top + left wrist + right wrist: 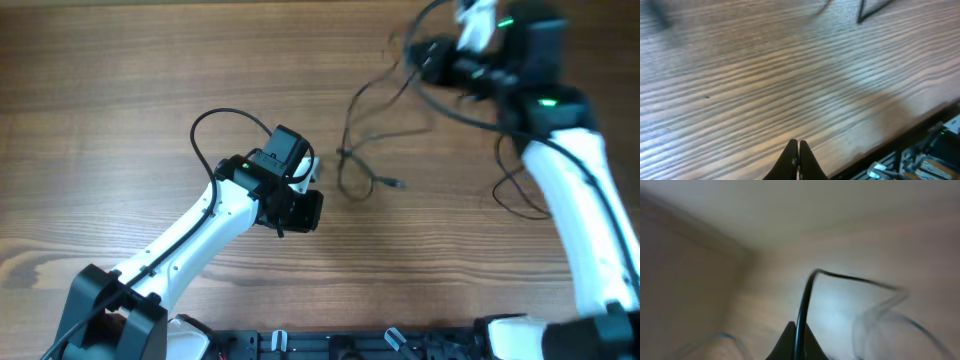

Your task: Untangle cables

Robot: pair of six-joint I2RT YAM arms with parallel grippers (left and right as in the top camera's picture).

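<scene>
The piece of cable goes to the right in the overhead view, then down beside the other cable loop [516, 182] next, where my right gripper releases it clear of the loose loops.
Thin black cables [358, 150] lie in loose loops on the wooden table right of centre, with a small plug end [395, 184]. One strand runs up toward my right gripper [432, 55] at the top, right of centre, which is raised. In the right wrist view my right gripper [796, 330] is shut on a thin black cable [807, 290] that rises from the fingers and bends right. My left gripper [308, 208] hovers left of the loops; in the left wrist view it [798, 146] is shut and empty over bare wood. A cable piece [875, 10] shows at the top.
Another thin cable loop [515, 195] lies beside the right arm's white link [580, 210]. The table's near edge [900, 137] and the black base rail [400, 345] run along the front. The right wrist view is blurred.
</scene>
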